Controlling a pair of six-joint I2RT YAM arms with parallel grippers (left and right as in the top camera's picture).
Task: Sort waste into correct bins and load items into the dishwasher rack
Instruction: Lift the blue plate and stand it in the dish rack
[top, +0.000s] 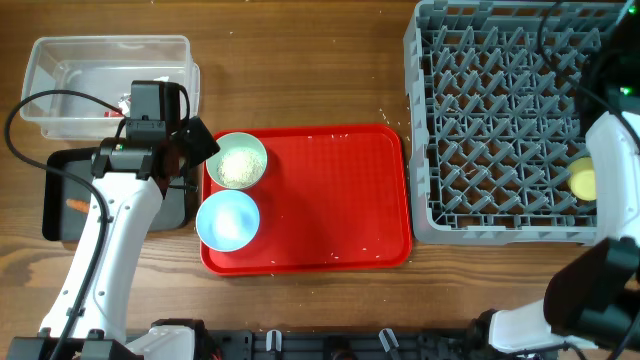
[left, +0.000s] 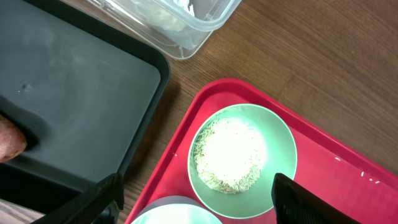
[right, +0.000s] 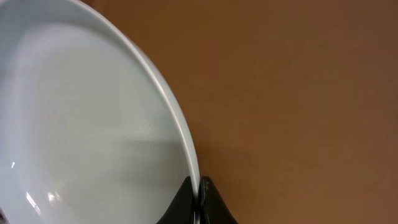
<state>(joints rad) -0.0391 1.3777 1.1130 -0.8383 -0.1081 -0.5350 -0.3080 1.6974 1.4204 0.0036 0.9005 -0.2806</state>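
Observation:
My right gripper lowers to the empty pegs below at the grey rack's far end next, away from the yellow cup (top: 583, 183), and releases the plate there.
My left gripper (left: 199, 199) is open and hovers over a green bowl (left: 242, 158) full of white rice, on the red tray's left end; it also shows in the overhead view (top: 195, 140). An empty pale blue bowl (top: 228, 220) sits just in front of the rice bowl (top: 238, 160). An orange-brown sweet potato (top: 75, 205) lies in the black tray (top: 60, 225). A red wrapper (top: 125, 103) lies in the clear tub (top: 110, 60). My right gripper (right: 199, 186) is shut on the rim of the pale blue plate (right: 81, 124). A yellow cup (top: 583, 183) sits in the grey rack (top: 500, 120).
The red serving tray (top: 330, 190) lies between the bins and the rack, with a few rice grains scattered on it. The black tray (left: 74, 87) and the clear tub (left: 186, 31) stand close together by the red tray's left edge. The right arm (top: 615, 150) is over the rack's right side.

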